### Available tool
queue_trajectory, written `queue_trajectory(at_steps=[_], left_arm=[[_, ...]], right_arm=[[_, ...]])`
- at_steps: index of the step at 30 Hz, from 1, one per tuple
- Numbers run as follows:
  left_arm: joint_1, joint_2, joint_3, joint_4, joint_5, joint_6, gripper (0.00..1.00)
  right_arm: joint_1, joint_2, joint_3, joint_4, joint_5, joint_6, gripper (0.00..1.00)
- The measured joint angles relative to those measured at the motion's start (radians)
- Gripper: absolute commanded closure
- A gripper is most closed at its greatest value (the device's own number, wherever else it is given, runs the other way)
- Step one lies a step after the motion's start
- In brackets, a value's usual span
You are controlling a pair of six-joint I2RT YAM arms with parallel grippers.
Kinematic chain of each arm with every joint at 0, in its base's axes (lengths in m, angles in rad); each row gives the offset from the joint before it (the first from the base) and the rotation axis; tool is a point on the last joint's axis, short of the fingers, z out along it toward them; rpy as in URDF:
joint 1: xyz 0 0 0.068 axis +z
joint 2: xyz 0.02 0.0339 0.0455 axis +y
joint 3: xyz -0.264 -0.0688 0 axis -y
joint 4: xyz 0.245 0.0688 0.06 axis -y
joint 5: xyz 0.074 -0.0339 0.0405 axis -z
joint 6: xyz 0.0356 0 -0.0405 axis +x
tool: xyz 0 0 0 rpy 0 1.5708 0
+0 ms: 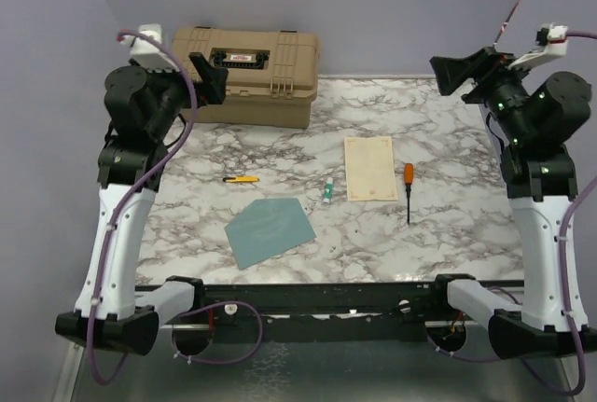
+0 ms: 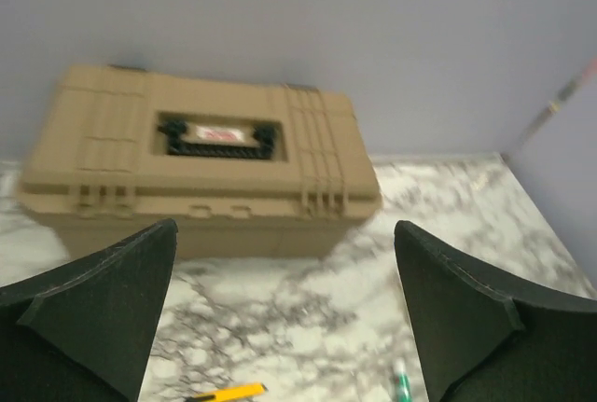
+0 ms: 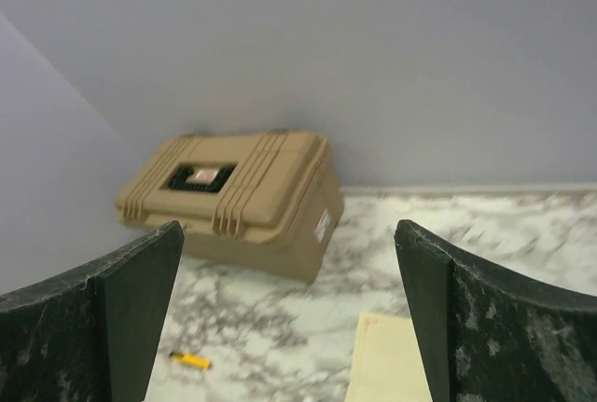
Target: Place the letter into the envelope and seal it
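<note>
My right gripper's fingers should next go down to the letter's far corner by the screwdriver, the nearest one, below and to the left in the top view.
The cream-beige letter (image 1: 370,168) lies flat on the marble table, right of centre; its top also shows in the right wrist view (image 3: 389,360). The teal envelope (image 1: 270,229) lies flat at the front centre-left, apart from the letter, its pointed flap toward the back. My left gripper (image 1: 210,76) is raised high at the back left, open and empty. My right gripper (image 1: 457,71) is raised high at the back right, open and empty. Both are far above the papers.
A tan hard case (image 1: 245,74) stands at the back left against the wall. A yellow utility knife (image 1: 241,179), a green-and-white glue stick (image 1: 327,193) and an orange-handled screwdriver (image 1: 408,187) lie on the table (image 1: 448,225) around the papers.
</note>
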Motion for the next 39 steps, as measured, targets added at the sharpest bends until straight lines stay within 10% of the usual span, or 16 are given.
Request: queue_trajectory(at_steps=[12, 26, 39], left_arm=[[0.000, 0.187, -0.300, 0.116, 0.383, -0.137, 0.01], [-0.069, 0.224, -0.418, 0.332, 0.423, -0.284, 0.01], [-0.070, 0.275, -0.418, 0.360, 0.434, -0.305, 0.01]], right_arm=[[0.000, 0.252, -0.365, -0.062, -0.134, 0.180, 0.02], [0.000, 0.838, -0.081, -0.059, -0.089, 0.140, 0.14], [-0.033, 1.011, -0.021, -0.076, -0.208, -0.008, 0.20]])
